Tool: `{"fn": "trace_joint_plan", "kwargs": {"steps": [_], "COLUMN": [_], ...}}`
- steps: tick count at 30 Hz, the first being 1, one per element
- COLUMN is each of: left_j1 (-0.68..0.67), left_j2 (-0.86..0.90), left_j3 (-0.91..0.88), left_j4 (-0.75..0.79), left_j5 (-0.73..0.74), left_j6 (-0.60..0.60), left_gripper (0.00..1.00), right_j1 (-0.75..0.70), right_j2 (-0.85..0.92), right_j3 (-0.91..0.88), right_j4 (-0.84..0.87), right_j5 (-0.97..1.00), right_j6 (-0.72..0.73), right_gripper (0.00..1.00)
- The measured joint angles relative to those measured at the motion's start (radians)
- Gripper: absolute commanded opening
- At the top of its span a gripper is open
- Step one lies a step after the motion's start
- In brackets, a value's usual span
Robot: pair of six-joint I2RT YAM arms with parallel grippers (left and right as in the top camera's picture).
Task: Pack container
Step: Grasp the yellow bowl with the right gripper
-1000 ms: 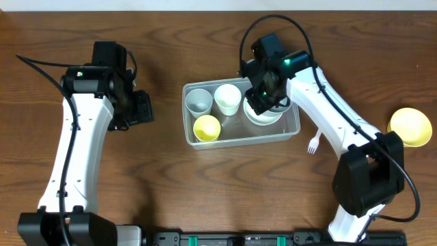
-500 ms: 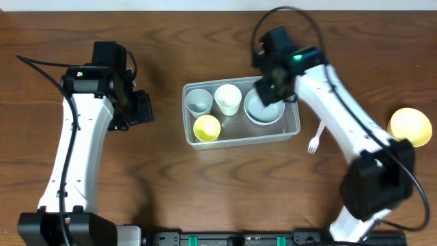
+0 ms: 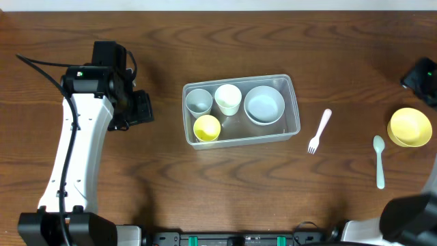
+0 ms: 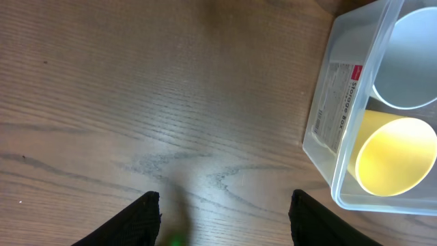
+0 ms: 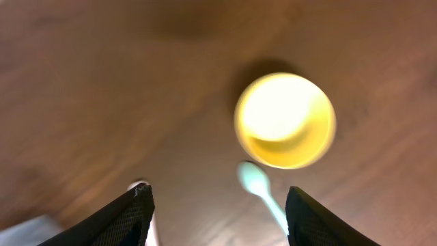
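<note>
The right gripper lowers its open fingers over the yellow bowl's rim beside the teal spoon next. The bowl stands below the gripper, and its upturned opening admits one finger.
The clear container (image 3: 295,121) sits mid-table and holds a grey cup (image 3: 199,101), a white cup (image 3: 228,98), a yellow cup (image 3: 207,128) and a pale bowl (image 3: 264,104). My left gripper (image 3: 142,108) hangs open just left of the tub, over bare wood. The left wrist view shows its fingertips wide apart around nothing (image 4: 224,199), with the container's labelled end wall (image 4: 334,116) to the right. My right gripper (image 3: 423,76) is at the far right edge. It is open and empty (image 5: 218,193), above a yellow bowl (image 5: 285,120) and a teal spoon (image 5: 259,188).
To the right of the container a white fork (image 3: 319,131) lies on the wood. Farther right are the teal spoon (image 3: 379,161) and the yellow bowl (image 3: 410,126). The right wrist view is blurred. The table is dark brown wood.
My right gripper let go of the pale bowl inside the container, opened, and swung away to the far right above the yellow bowl. The left arm has not moved.
</note>
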Motion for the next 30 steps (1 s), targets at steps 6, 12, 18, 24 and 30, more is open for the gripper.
{"fn": "trace_joint_plan", "kwargs": {"steps": [6,12,18,24,30], "left_j1": [0.0,0.0,0.0,0.0,0.0], "left_j2": [0.0,0.0,0.0,0.0,0.0], "left_j3": [0.0,0.0,0.0,0.0,0.0], "left_j4": [0.0,-0.001,-0.001,-0.001,-0.003], "left_j5": [0.0,0.0,0.0,0.0,0.0], "left_j6": [0.0,0.0,0.0,0.0,0.0], "left_gripper": [0.62,0.62,0.61,0.62,0.62], "right_j1": [-0.105,-0.109,-0.101,-0.1,-0.1], "right_j2": [0.198,0.342,0.418,0.456,0.464], "right_j3": [-0.035,-0.037,-0.037,-0.037,-0.037], "right_j4": [0.002,0.019,0.05,0.077,0.084], "right_j5": [-0.021,-0.04,-0.043,-0.05,-0.056], "right_j6": [-0.01,-0.04,-0.059,-0.076,-0.087], "right_gripper": [0.63,0.62,0.62,0.46,0.12]}}
